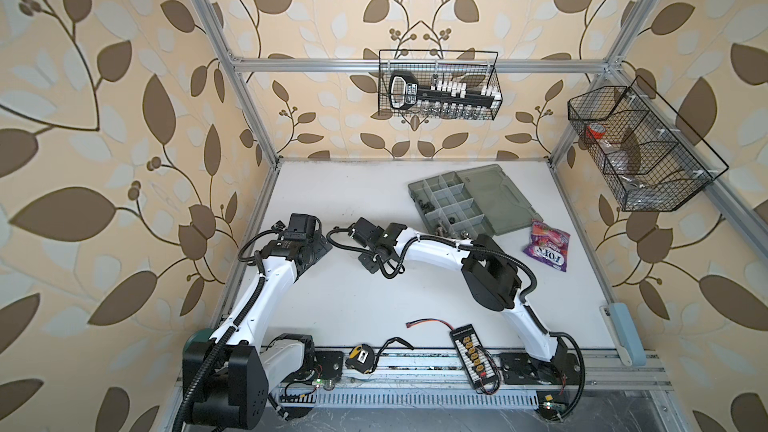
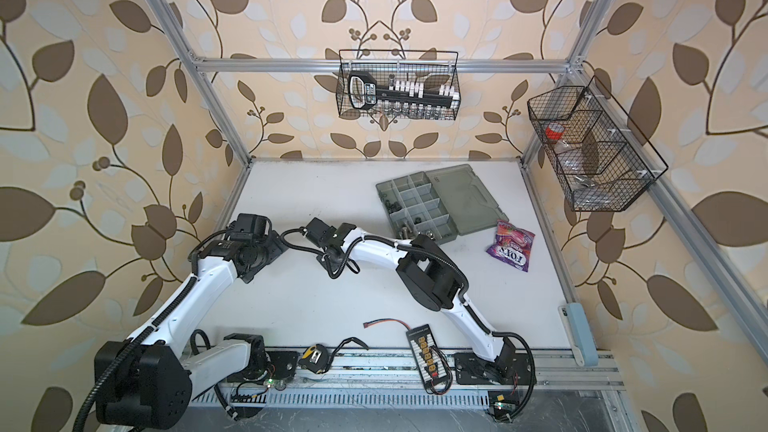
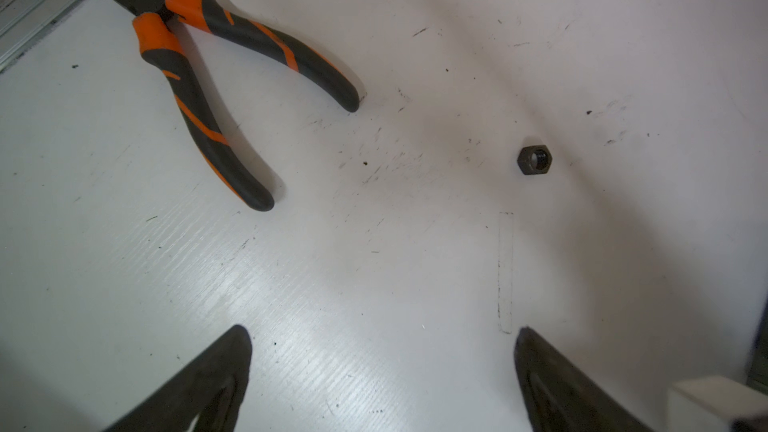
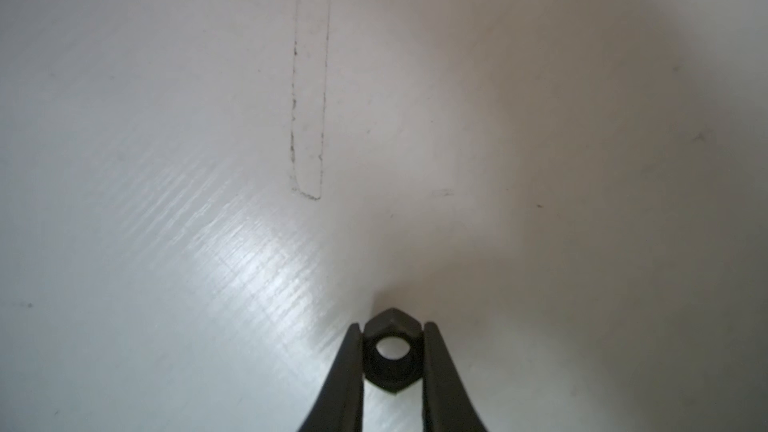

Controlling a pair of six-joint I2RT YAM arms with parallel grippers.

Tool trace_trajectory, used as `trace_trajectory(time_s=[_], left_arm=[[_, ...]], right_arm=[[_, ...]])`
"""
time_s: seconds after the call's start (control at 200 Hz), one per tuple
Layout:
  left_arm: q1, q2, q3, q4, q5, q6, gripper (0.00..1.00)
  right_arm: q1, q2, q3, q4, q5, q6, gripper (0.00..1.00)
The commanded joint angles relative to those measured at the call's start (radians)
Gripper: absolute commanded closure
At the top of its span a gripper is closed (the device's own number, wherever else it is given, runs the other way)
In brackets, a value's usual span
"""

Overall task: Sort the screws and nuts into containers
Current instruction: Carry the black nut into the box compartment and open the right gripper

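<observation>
My right gripper has the nut, and the case's middle container with matching dark pieces is outward of it, toward the candy bag. I should lift the nut over that container and let go of it there.
In the right wrist view my right gripper is shut on a black nut, held by its flats just above the white table. The left wrist view shows my left gripper open and empty over bare table, with another black nut lying loose ahead of it. In both top views the grey organizer case lies open at the back right. Some of its containers hold dark pieces, and silver screws sit in a near one. The right arm reaches left across the middle. Both wrists hide the fingertips there.
Orange-and-black pliers lie near the left rail. A purple candy bag sits right of the case. A tape measure, cables and a connector board line the front edge. Wire baskets hang on the frame.
</observation>
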Motion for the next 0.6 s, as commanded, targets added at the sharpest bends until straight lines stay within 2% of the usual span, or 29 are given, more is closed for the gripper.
trace_trajectory(time_s=[0.0,0.315,0.595], left_arm=[[0.013,0.007,0.002,0.013,0.005,0.006,0.01],[0.013,0.011,0.005,0.016,0.012,0.011,0.01],[0.013,0.014,0.008,0.018,0.016,0.015,0.01]], right_arm=[[-0.024,-0.114,-0.045,0.015,0.031,0.024,0.91],[-0.194,-0.325,-0.212,0.047,0.063,0.062,0.92],[-0.414,-0.396,-0.297,0.052,0.03,0.088,0.92]])
